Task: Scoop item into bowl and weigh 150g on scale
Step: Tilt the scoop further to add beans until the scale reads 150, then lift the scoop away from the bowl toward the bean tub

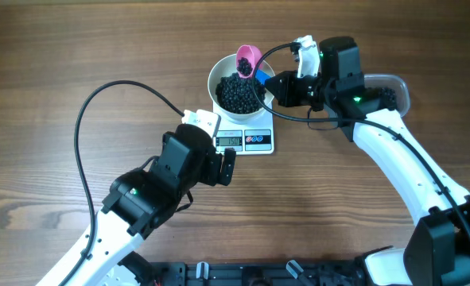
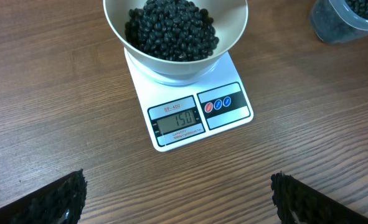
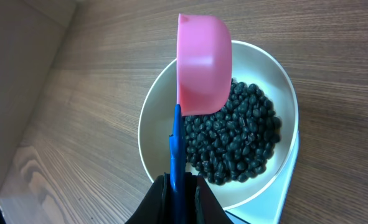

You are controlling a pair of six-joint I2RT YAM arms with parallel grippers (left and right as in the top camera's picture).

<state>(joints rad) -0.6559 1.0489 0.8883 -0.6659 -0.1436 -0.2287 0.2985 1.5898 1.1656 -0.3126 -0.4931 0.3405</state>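
Observation:
The target weight is reached. My right gripper will next move across to the tub's beans, below and to its right in the overhead view, lower the scoop (image 3: 202, 62) and let it go.
The white bowl (image 1: 219, 73) stands on the white scale (image 1: 254, 143), holding a heap of black beans (image 1: 239, 93). In the left wrist view the scale (image 2: 233, 118) reads 150 below the bowl (image 2: 118, 34) of beans (image 2: 171, 28). My right gripper (image 3: 179, 186) is shut on the blue handle (image 3: 176, 146) of a pink scoop (image 3: 202, 62), which hangs over the bowl's rim (image 3: 147, 130) above the beans (image 3: 243, 137). My left gripper (image 2: 179, 199) stands open over bare table in front of the scale, nothing between its fingers (image 2: 62, 199).
A clear plastic tub (image 2: 352, 18) with more black beans sits to the right of the scale, mostly hidden under the right arm (image 1: 354, 91) in the overhead view. Black cables loop over the wooden table (image 1: 52, 71) by both arms.

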